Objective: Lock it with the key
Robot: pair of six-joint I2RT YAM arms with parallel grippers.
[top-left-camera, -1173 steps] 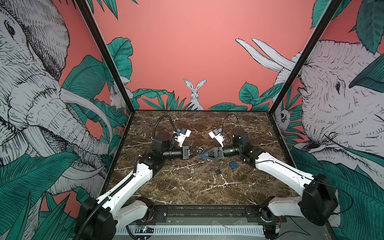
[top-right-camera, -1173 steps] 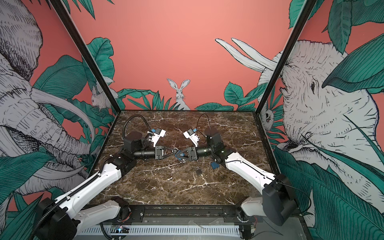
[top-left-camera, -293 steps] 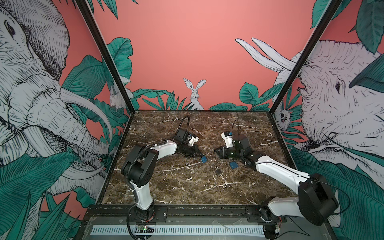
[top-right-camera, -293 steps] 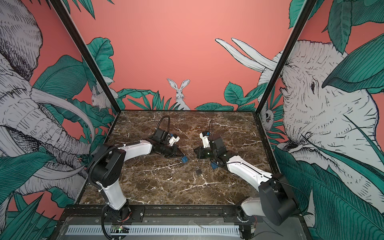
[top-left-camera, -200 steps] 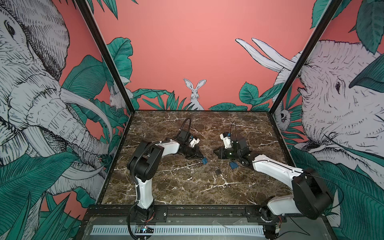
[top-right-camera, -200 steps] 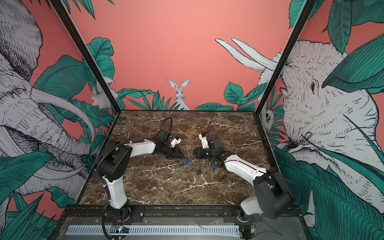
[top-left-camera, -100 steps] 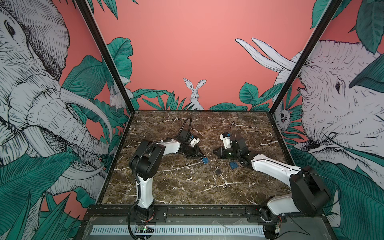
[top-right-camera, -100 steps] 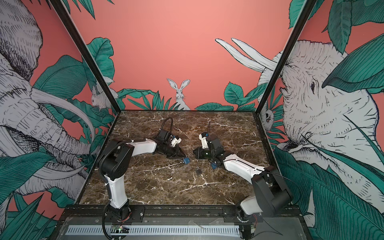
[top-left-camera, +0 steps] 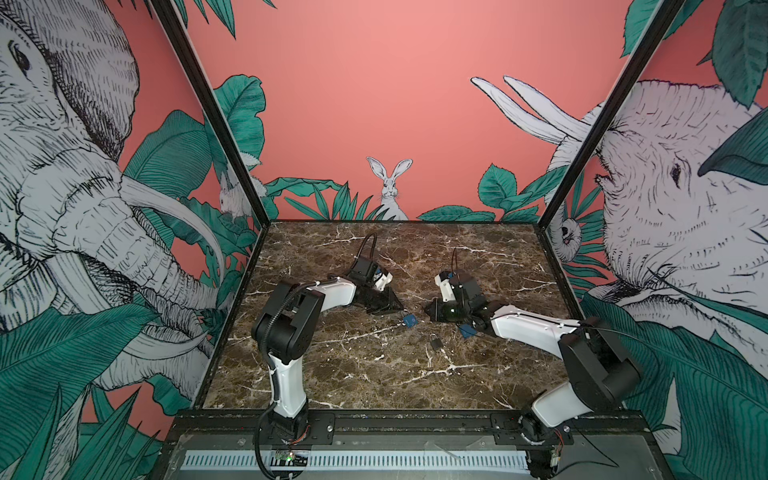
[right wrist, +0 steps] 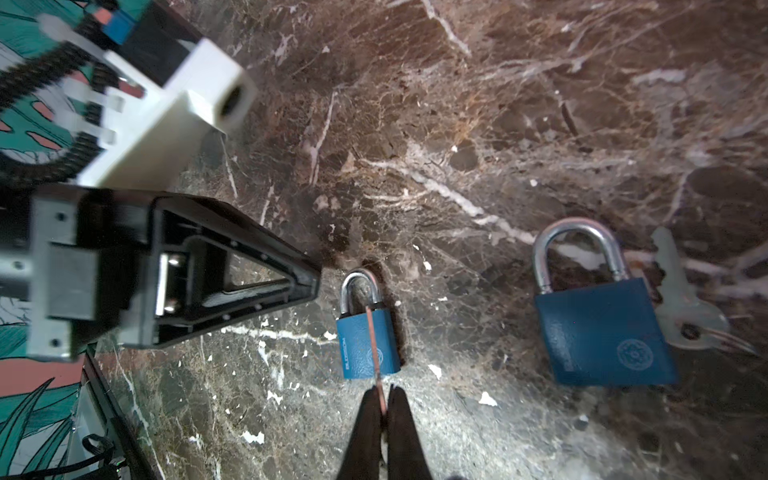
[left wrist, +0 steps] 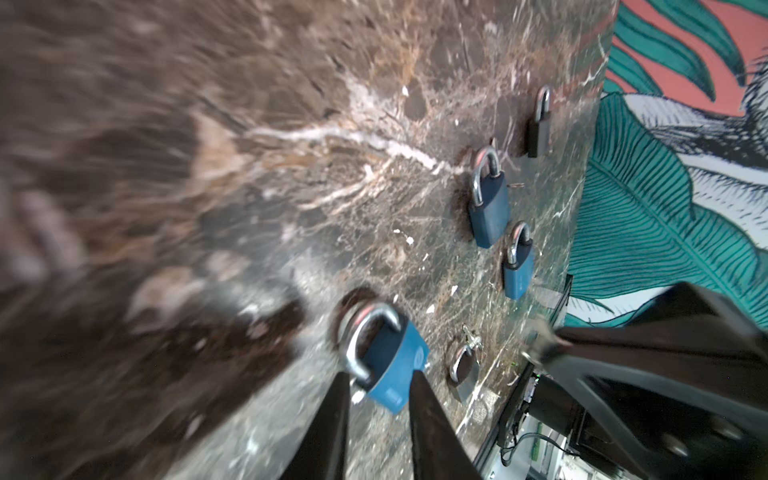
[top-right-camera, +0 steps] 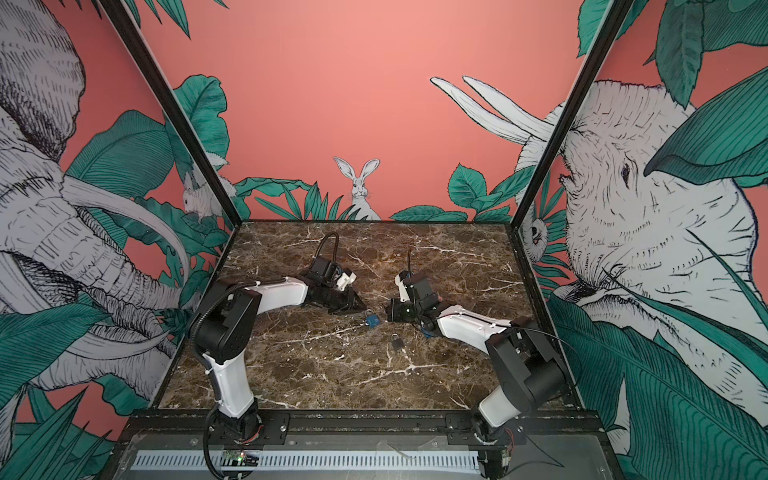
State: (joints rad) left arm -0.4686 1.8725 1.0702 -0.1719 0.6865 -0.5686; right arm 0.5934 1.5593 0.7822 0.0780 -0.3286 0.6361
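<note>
The coppery key should be released beside the small blue padlock next. My right gripper should go down there, since the bare tabletop beside that padlock [top-left-camera: 421, 316] [right wrist: 417, 339] is below it.
A small blue padlock [top-left-camera: 410, 320] [top-right-camera: 372, 320] lies flat on the marble table [top-left-camera: 365, 374]. My left gripper [top-left-camera: 400, 310] is low over the table beside it. In the left wrist view, the left gripper [left wrist: 378, 374] has its jaws apart, and the padlock [left wrist: 395, 353] lies loose at the fingertips [left wrist: 417, 386]. My right gripper [right wrist: 384, 392] is shut on a thin coppery key [right wrist: 372, 332]. The key shows edge-on and points over the padlock [right wrist: 357, 345], whose steel shackle looks closed. In both top views the right gripper [top-left-camera: 427, 309] faces the left one across the padlock.
A larger blue padlock [right wrist: 602, 332] [top-left-camera: 467, 330] lies beside a loose silver key [right wrist: 685, 307], partly under my right arm. A small dark padlock [top-left-camera: 435, 343] sits nearer the front. The left wrist view shows several more padlocks, among them a blue padlock [left wrist: 518, 266].
My left gripper's jaws have parted, and the padlock now lies free on the table. My left arm has drawn back a little, and the right has moved left, toward it. Several seconds ago both grippers met at the padlock mid-table.
</note>
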